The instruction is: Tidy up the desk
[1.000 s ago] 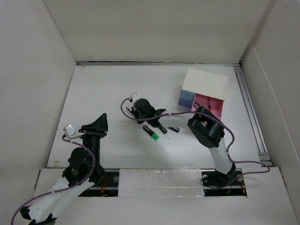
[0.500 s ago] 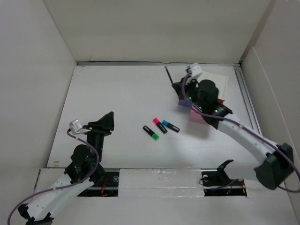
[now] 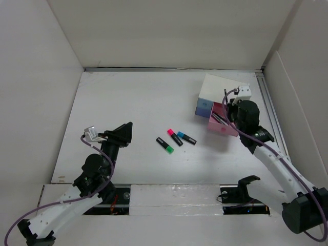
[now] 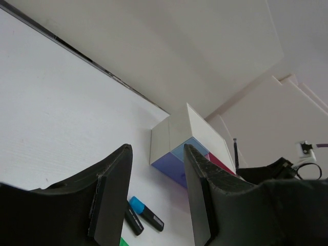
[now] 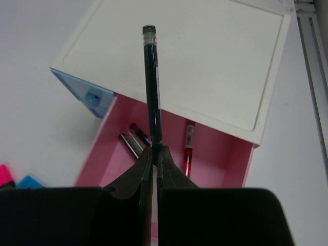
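My right gripper should lower slightly over the pens in the open pink drawer, then release the dark pen there.
On the white desk [image 3: 118, 102], three highlighters lie side by side: a green-capped one [image 3: 165, 146], a pink-capped one [image 3: 174, 137] and a blue-capped one [image 3: 186, 138]. My right gripper [image 5: 154, 148] is shut on a dark pen [image 5: 152, 87], which points up above the open pink drawer [image 5: 215, 154] of the small white drawer box [image 3: 225, 89]. A red pen [image 5: 188, 148] and dark pens [image 5: 134, 142] lie in that drawer. My left gripper [image 4: 156, 195] is open and holds nothing. It hangs above the desk, left of the highlighters and aimed toward them.
The box's blue drawer [image 5: 84, 95] is pushed in, left of the pink one. White panels wall the desk on the left, back and right. A metal rail [image 3: 271, 120] runs along the right edge, close to the box.
My right arm swung from the middle of the desk to above the pink drawer, pen in its jaws. My left gripper moved right and its jaws widened.
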Available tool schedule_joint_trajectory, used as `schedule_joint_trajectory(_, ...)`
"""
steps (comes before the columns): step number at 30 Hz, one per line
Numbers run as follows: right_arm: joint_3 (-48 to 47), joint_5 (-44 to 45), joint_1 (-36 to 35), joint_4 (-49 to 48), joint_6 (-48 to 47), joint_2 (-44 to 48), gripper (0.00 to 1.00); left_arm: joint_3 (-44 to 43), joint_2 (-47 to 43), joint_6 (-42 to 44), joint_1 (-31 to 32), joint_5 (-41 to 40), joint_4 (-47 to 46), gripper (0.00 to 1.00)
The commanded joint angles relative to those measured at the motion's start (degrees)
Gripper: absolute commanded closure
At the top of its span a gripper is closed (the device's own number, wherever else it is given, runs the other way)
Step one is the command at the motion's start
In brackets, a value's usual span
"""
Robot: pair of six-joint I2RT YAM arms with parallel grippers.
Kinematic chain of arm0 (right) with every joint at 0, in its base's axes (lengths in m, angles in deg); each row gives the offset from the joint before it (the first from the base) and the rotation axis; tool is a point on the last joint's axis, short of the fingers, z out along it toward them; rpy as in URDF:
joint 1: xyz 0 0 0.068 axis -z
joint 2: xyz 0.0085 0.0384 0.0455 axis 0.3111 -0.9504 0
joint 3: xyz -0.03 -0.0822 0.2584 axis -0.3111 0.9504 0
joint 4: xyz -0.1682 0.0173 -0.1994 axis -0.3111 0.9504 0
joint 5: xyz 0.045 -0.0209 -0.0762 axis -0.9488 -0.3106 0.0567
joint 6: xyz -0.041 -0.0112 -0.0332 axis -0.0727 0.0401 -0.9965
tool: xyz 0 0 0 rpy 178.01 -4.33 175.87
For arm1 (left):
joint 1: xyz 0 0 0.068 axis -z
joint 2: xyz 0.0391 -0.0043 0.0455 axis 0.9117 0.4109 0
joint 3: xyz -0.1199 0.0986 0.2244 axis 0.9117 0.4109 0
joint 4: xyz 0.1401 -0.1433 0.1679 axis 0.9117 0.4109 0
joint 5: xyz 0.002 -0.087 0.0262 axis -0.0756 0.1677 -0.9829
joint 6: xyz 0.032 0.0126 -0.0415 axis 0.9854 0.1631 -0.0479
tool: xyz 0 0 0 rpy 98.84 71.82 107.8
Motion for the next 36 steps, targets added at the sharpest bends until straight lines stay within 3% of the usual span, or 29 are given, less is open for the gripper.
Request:
schedule_joint_trajectory(1, 0.8, 4.8, 0.7, -0.8, -0.5, -0.3, 0.97, -1.3, -0.7, 1.0, 0.3, 0.8, -2.9, 0.59)
schedule_joint_trajectory(9, 5.6, 9.2, 0.7, -6.0, -0.4, -3.2, 0.95, -1.5, -0.6, 1.0, 0.3, 0.7, -2.7, 0.59)
schedule_joint_trajectory(15, 6.6, 6.1, 0.1, -9.1, -0.9, -2.8, 0.91, -1.5, -0.5, 1.0, 0.3, 0.1, -2.6, 0.59)
schedule_joint_trajectory(18, 7.2, 5.6, -0.5, -8.1, -1.2, -0.6, 0.84, -1.6, -0.6, 1.0, 0.3, -0.2, -2.5, 0.59)
schedule_joint_trajectory(22, 8.1, 7.2, -1.1, -6.2, -1.1, 4.5, 0.63, -1.4, -0.6, 1.0, 0.3, -0.3, -2.6, 0.59)
schedule_joint_trajectory(26, 6.7, 4.9, -1.6, -6.4, -0.9, 7.4, 0.59, -1.6, 0.1, 1.1, 0.3, -0.4, -2.6, 0.59)
schedule_joint_trajectory(30, 4.1, 1.3, -3.6, -4.0, -1.4, 7.4, 0.73, -1.6, 0.1, 1.2, 0.3, -0.6, -2.6, 0.59)
schedule_joint_trajectory(31, 3.6, 1.6, -5.6, -2.9, -0.8, 7.1, 0.91, -1.5, 0.1, 1.2, 0.3, -0.6, -2.7, 0.59)
schedule_joint_trajectory(32, 3.0, 1.9, -6.5, -1.7, -0.3, 6.7, 0.99, -1.4, 0.2, 1.2, 0.3, -0.6, -2.8, 0.59)
schedule_joint_trajectory(36, 1.2, 1.6, -11.7, 7.0, 4.7, 7.6, 1.00, -1.3, 0.8, 1.3, 0.3, 0.0, -3.4, 0.60)
